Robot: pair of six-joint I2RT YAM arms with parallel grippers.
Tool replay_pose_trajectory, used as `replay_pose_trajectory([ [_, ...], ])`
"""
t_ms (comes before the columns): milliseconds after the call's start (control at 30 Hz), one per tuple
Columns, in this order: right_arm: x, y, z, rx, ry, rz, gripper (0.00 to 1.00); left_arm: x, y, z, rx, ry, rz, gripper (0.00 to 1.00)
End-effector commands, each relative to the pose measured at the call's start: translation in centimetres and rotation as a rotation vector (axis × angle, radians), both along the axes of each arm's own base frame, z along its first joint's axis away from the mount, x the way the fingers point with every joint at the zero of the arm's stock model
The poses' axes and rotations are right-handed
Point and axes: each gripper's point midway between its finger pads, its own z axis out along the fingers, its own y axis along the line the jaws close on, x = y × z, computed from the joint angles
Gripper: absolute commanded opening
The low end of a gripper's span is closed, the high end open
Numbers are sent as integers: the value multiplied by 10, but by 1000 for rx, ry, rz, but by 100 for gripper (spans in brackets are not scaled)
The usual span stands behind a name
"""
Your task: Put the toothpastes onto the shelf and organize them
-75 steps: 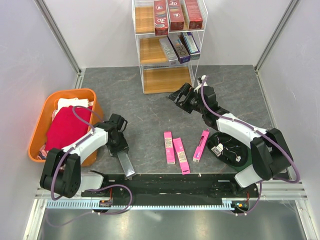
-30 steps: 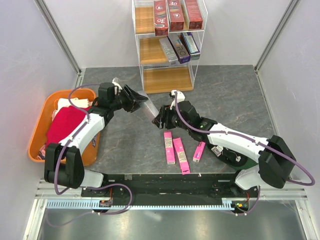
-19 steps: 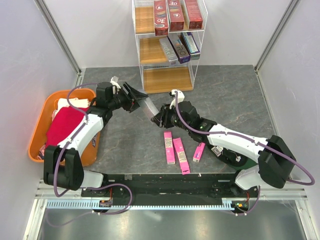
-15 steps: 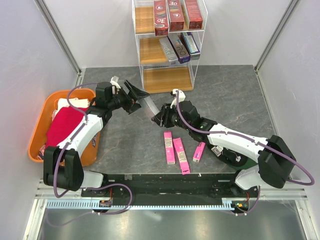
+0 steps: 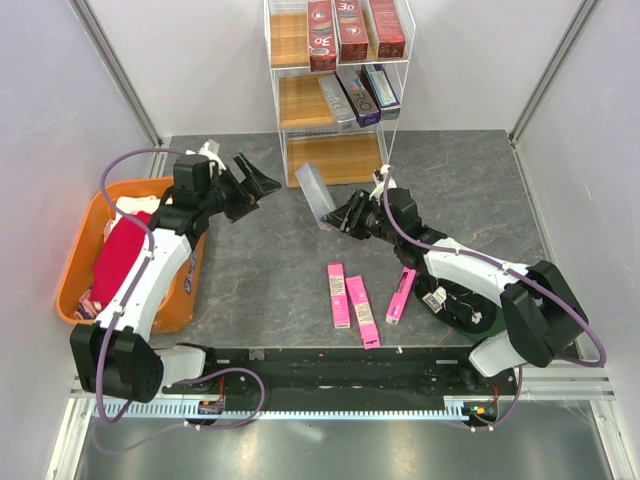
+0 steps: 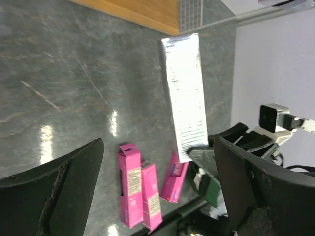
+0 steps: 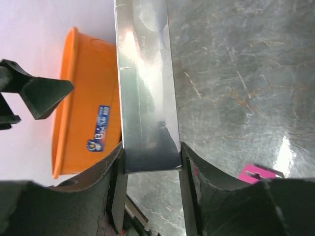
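Observation:
The toothpaste box goes outward and up with my right gripper next, for release onto the bare wood beside the middle level's silver box, since that spot is free.
A silver-grey toothpaste box (image 5: 316,192) hangs above the table just in front of the shelf (image 5: 296,182). My right gripper (image 5: 341,216) is shut on its lower end; in the right wrist view the box (image 7: 145,88) sits clamped between both pads (image 7: 152,148). My left gripper (image 5: 260,181) stands open to the left of it, apart from the box (image 6: 184,103), with nothing between its fingers (image 6: 158,142). Three pink toothpastes (image 5: 338,295) (image 5: 362,311) (image 5: 402,290) lie on the table. Red boxes (image 5: 350,30) fill the top tier, purple and silver ones (image 5: 355,95) the middle. The bottom tier (image 5: 335,158) is bare.
An orange tub (image 5: 70,270) with a red cloth (image 5: 125,255) stands at the left, beside the left arm. A dark round part (image 5: 455,295) lies under the right arm. The tub (image 7: 83,123) also shows behind the held box.
My left gripper opened, let go of the silver box and drew back to the left. My right gripper closed on the box and carried it right and toward the shelf.

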Motion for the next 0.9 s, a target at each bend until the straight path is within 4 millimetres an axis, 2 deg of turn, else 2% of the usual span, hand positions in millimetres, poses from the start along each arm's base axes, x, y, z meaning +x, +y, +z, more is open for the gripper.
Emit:
replay_pose_trajectory([
  [0,8,15,69,174,-139,50,8,-2,25,0,153,-30,43,100],
  [233,38,14,103,215,-200,4,8,-4,24,-21,166,21,13,100],
  [300,53,11,114,238,-223,-21,8,-6,23,-27,167,32,8,100],
  [333,59,11,112,242,-219,-26,8,-7,24,-27,171,30,6,100],
  [367,68,9,125,257,-242,-41,8,-8,25,-30,174,39,6,100],
  [433,80,9,124,268,-235,-52,8,-10,26,-31,180,37,6,100],
  [467,89,6,133,283,-249,-66,8,-12,26,-35,184,46,5,100],
  [500,95,5,135,293,-246,-75,8,-12,27,-35,187,45,8,100],
  [533,104,6,128,292,-232,-85,8,-13,27,-37,191,48,8,100],
  [600,118,5,136,320,-218,-105,8,-15,29,-40,197,53,9,100],
  [633,126,8,126,324,-194,-107,8,-16,29,-41,198,54,10,100],
  [667,133,9,135,360,-183,-114,8,-17,30,-43,199,59,11,100],
  [700,139,9,136,373,-175,-119,8,-17,30,-44,198,62,11,100],
  [867,169,14,127,448,-82,-150,8,-22,31,-53,199,83,9,100],
])
